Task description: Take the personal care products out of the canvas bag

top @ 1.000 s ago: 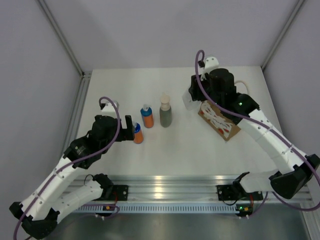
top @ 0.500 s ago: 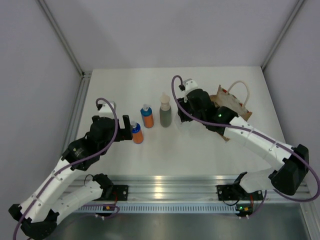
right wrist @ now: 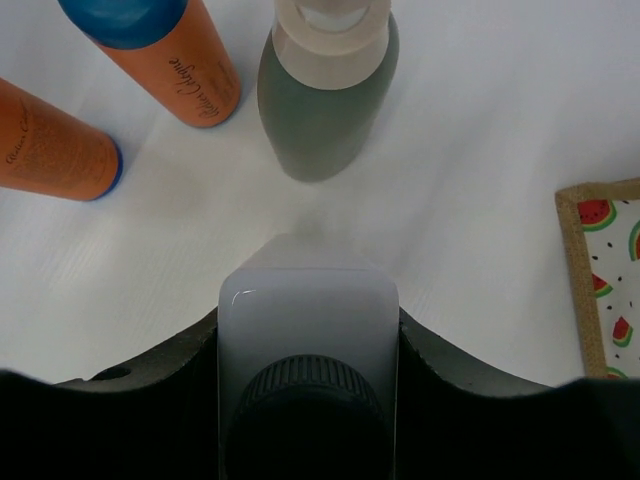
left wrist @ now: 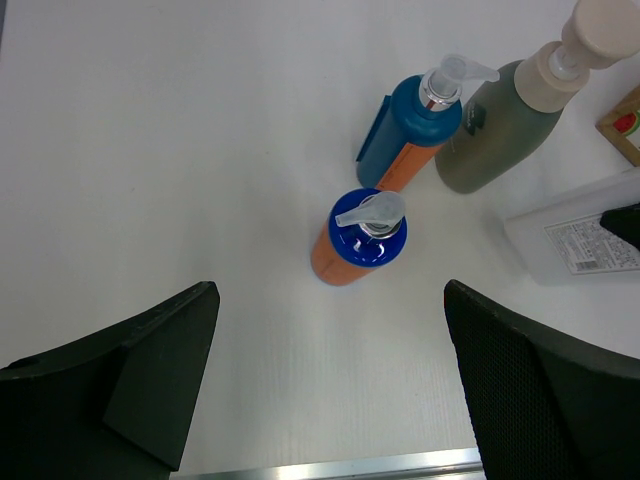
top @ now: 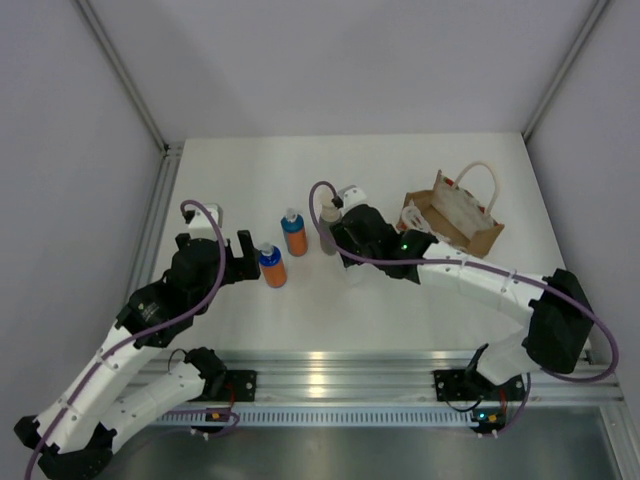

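My right gripper brings the white bottle [right wrist: 308, 310] down toward the orange bottles next and releases it, since there is standing room near the grey-green bottle.
The canvas bag [top: 455, 215] stands at the right with its cream handle up; its watermelon-print edge shows in the right wrist view [right wrist: 605, 270]. My right gripper [top: 352, 258] is shut on the white bottle [right wrist: 308, 310] with the dark cap, low over the table just in front of the grey-green bottle [top: 328, 232]. Two orange bottles with blue caps [top: 271, 266] [top: 293, 232] stand left of it. My left gripper [left wrist: 325, 310] is open and empty, just short of the nearer orange bottle [left wrist: 360, 240].
A metal rail [top: 320, 365] runs along the table's near edge. Grey walls close in the left, right and back sides. The right arm stretches across the table between the bag and the bottles.
My right gripper has carried the white bottle from the bag leftward to beside the grey-green bottle. The bag now stands free with its handle up. My left gripper has drawn back slightly.
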Tool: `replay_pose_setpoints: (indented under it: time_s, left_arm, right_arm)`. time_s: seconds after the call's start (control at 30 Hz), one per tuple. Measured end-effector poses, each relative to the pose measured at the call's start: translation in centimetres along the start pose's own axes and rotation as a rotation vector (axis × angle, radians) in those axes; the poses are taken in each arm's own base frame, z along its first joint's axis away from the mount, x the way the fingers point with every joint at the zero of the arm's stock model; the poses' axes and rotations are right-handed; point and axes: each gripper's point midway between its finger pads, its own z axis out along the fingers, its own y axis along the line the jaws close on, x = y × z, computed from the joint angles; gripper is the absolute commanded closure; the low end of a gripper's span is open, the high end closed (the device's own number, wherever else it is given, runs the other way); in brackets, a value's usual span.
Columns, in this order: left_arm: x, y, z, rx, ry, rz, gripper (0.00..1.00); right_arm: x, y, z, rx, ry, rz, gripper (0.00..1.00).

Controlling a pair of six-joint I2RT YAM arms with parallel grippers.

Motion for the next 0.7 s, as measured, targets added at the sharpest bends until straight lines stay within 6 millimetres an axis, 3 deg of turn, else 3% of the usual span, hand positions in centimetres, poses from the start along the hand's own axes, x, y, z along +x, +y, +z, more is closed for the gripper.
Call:
replay_pose_setpoints:
  time_s: [0.23,0.33,0.47,0.5,0.63,0.7]
  left_arm:
    - [0.0,0.0,0.0,0.0,0.0,0.0,0.02]
    - [0.0,0.0,0.0,0.0,0.0,-0.001,0.02]
    - [0.0,0.0,0.0,0.0,0.0,-0.001,0.02]
    - [0.0,0.0,0.0,0.0,0.0,-0.001,0.02]
    - [0.0,0.0,0.0,0.0,0.0,0.0,0.02]
    - [0.0,0.0,0.0,0.0,0.0,0.0,0.02]
  right_arm:
    - [1.8,0.9,2.3,0.001,0.055,-0.006,1.0]
    - [2.8,1.0,3.1,0.009,0.086,-0.011,0.94]
    - [2.7,1.3,3.8,0.011,0.088,0.0,0.73]
    - [2.6,1.4,3.9,0.01,0.086,0.004,0.61]
    - [2.2,1.7,4.3,0.009,0.083,0.012,0.44]
    - [1.7,1.9,4.3,0.005,0.071,0.019,0.4]
